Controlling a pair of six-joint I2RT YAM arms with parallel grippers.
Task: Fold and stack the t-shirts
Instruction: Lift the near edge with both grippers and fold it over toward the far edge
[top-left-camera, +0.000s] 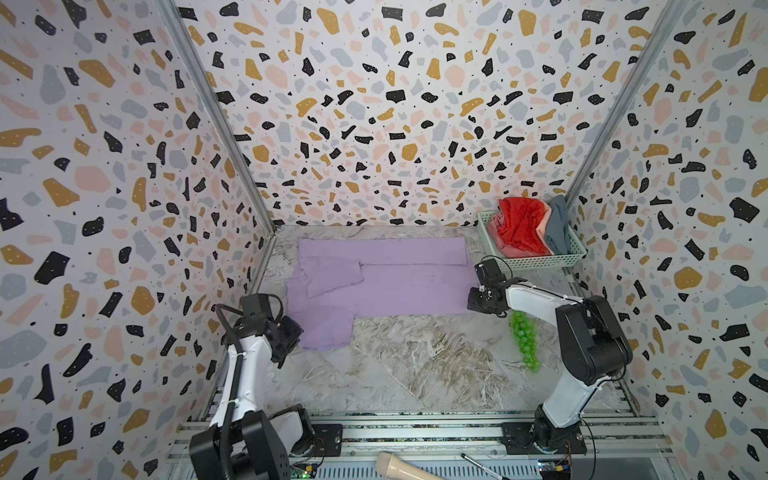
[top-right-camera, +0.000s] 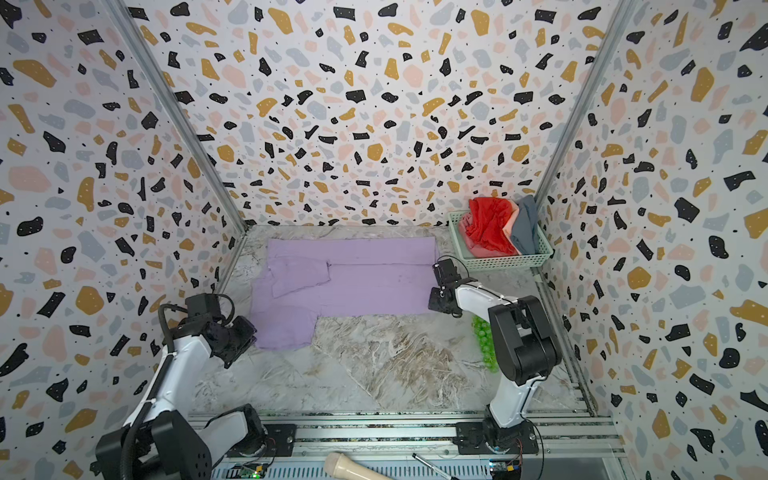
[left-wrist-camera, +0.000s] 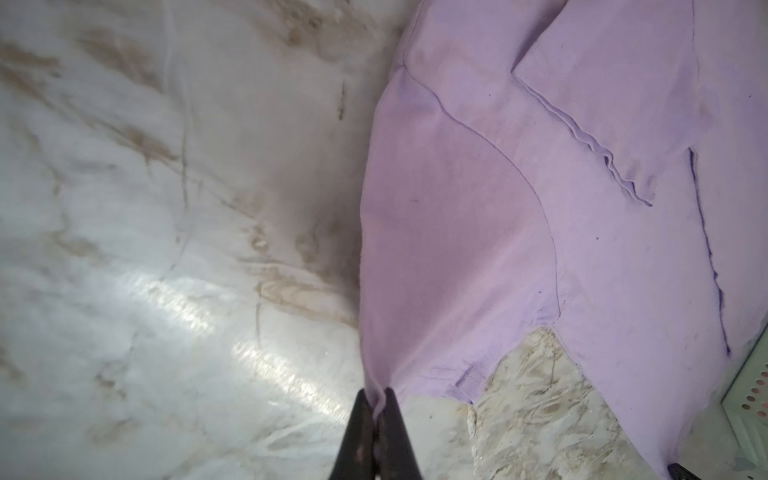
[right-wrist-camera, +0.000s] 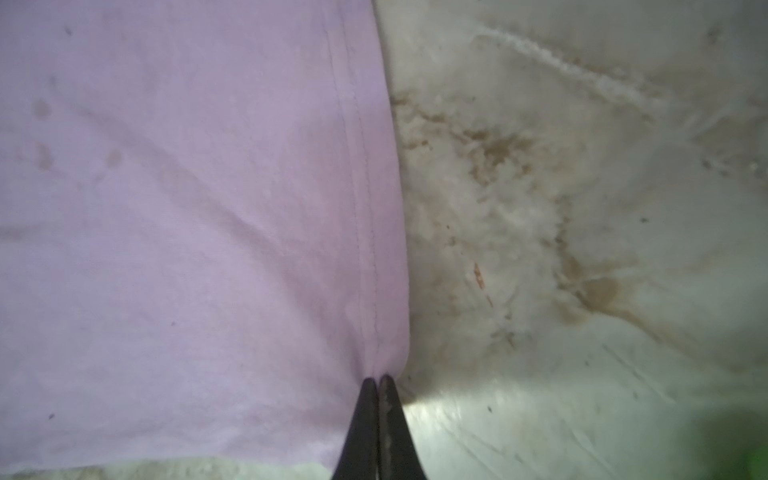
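Observation:
The near sleeve's hem goes outward over the shirt in my left gripper to the shirt's folded far edge next. My left gripper releases it there, as the shirt's near side lies unfolded.
The lavender t-shirt (top-left-camera: 395, 286) (top-right-camera: 365, 286) lies spread on the marble table, its far edge folded over and one sleeve folded inward. My left gripper (top-left-camera: 291, 332) (left-wrist-camera: 376, 392) is shut on the hem of the near sleeve (left-wrist-camera: 457, 228). My right gripper (top-left-camera: 473, 305) (right-wrist-camera: 378, 379) is shut on the shirt's hemmed corner (right-wrist-camera: 187, 208) at its right end. The red t-shirt (top-left-camera: 521, 226), the salmon pink one (top-left-camera: 519, 250) and the blue-grey one (top-left-camera: 559, 228) sit crumpled in the basket.
The pale green mesh basket (top-left-camera: 536, 261) (top-right-camera: 503, 262) stands at the back right corner. A bunch of green grapes (top-left-camera: 524, 338) lies under my right arm. A beige handle (top-left-camera: 399, 467) and a pen (top-left-camera: 482, 464) rest on the front rail. Patterned walls enclose three sides.

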